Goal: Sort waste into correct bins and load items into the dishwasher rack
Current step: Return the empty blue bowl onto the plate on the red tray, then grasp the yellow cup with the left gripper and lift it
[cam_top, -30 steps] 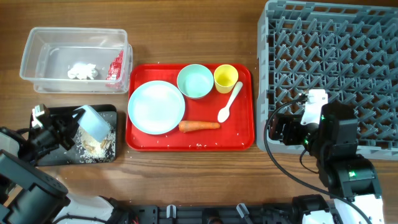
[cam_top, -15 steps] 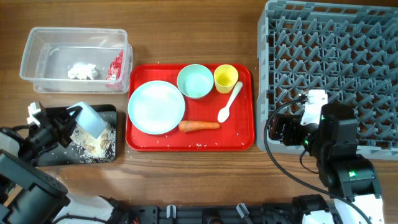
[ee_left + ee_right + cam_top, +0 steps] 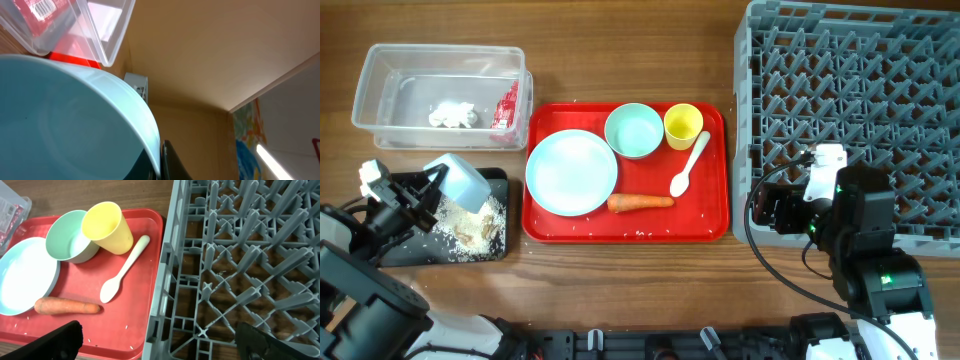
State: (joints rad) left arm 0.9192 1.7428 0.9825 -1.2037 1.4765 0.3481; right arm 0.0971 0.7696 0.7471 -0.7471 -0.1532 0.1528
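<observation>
My left gripper will next swing the emptied bowl upright to the right in the overhead view, onto the light blue plate (image 3: 571,172), and let go of it there.
My left gripper (image 3: 428,190) is shut on the rim of the small light blue bowl (image 3: 462,183) and holds it tilted over the black tray (image 3: 408,247), where pale rice crumbs (image 3: 468,226) lie. The bowl fills the lower left of the left wrist view (image 3: 65,125). The clear tub (image 3: 380,75) holds the white tissue (image 3: 451,114) and the red wrapper (image 3: 506,105). On the red serving tray (image 3: 710,215) are the light blue plate (image 3: 571,172), mint-green bowl (image 3: 634,130), yellow cup (image 3: 682,125), white spoon (image 3: 689,164) and carrot (image 3: 640,202). My right gripper (image 3: 157,342) is open and empty at the grey rack's (image 3: 860,110) front left corner.
The red serving tray lies between the two bins on the left and the rack on the right. A few rice grains (image 3: 640,234) are scattered along its front edge. Bare wooden table shows in front of the tray.
My left gripper has lifted and turned the light blue bowl a little toward the back left over the black tray. More crumbs show on the tray. The right arm has not moved.
</observation>
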